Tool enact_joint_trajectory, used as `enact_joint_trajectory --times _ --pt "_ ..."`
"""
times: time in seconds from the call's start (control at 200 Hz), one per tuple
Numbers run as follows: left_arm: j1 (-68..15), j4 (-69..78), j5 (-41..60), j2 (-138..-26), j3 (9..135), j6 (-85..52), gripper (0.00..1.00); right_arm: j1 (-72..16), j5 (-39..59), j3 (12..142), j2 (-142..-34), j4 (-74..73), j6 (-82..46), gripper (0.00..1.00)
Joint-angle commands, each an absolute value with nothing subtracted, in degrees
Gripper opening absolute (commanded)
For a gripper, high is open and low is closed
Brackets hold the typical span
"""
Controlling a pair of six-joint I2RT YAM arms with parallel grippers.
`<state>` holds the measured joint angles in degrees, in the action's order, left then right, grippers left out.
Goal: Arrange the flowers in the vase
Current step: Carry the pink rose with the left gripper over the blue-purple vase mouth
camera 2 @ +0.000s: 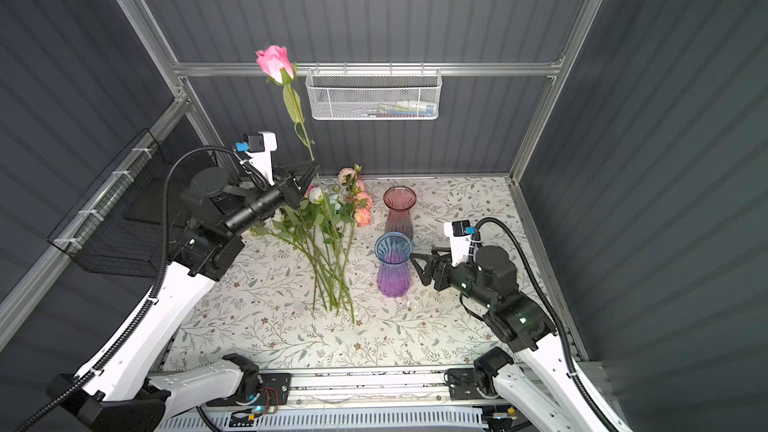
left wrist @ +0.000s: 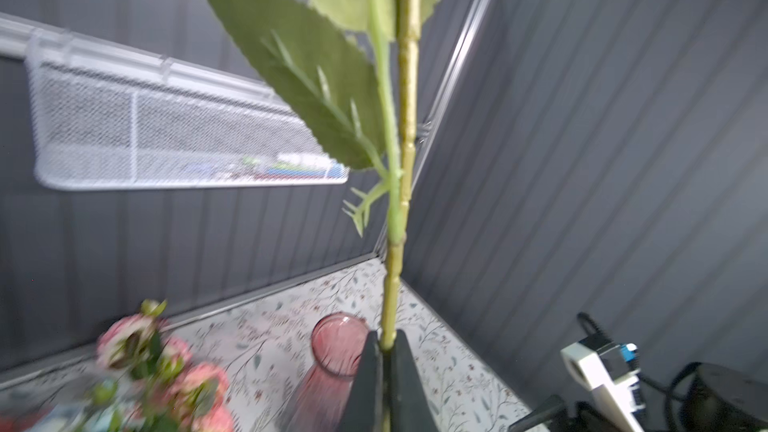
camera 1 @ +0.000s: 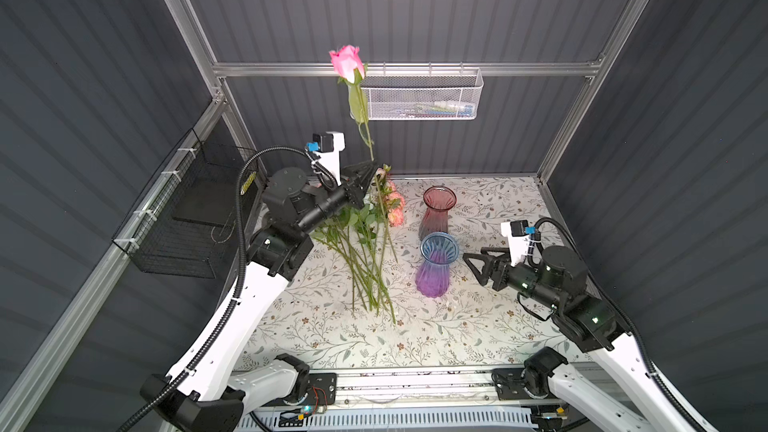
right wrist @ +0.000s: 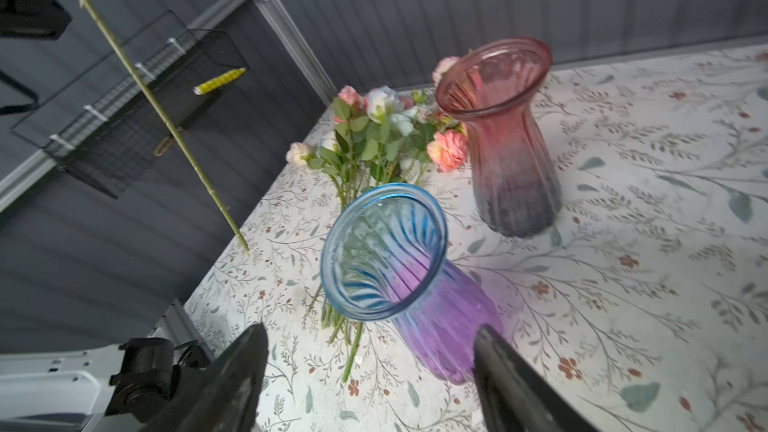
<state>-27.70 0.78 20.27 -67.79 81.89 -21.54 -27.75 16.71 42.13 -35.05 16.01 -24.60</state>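
My left gripper should next bring the rose over the blue vase's opening, lower its stem inside and let it go, because that vase is empty.
My left gripper is shut on the green stem of a pink rose. The rose stands nearly upright, high above the table's back left. The other flowers lie in a bundle on the cloth, blooms toward the back wall. A blue-and-purple vase stands to their right, with a pink vase behind it. My right gripper is open, just right of the blue vase and holding nothing.
A white mesh basket hangs on the back rail, close beside the raised rose. A black wire basket hangs on the left wall. A flower-patterned cloth covers the table.
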Motion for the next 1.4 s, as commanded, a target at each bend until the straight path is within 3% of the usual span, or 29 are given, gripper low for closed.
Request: enact_joint_trajectory --times 0.0,0.34,0.81,1.396 --pt "-28.35 6.04 27.93 -70.71 86.87 -24.55 0.0 -27.56 19.94 40.89 -34.29 9.74 -24.17 0.8" --pt "-41.79 7.91 20.08 -81.3 93.16 -14.7 0.0 -27.53 12.54 38.07 -30.29 12.46 -24.79 0.82" --pt "-45.85 7.68 14.51 -88.98 93.69 -8.39 0.0 -27.57 8.38 36.53 -26.09 16.65 -23.91 0.85" --pt "-51.94 5.93 6.47 -89.03 75.39 -2.8 0.03 -27.5 7.63 35.42 -28.55 15.67 -25.3 0.86"
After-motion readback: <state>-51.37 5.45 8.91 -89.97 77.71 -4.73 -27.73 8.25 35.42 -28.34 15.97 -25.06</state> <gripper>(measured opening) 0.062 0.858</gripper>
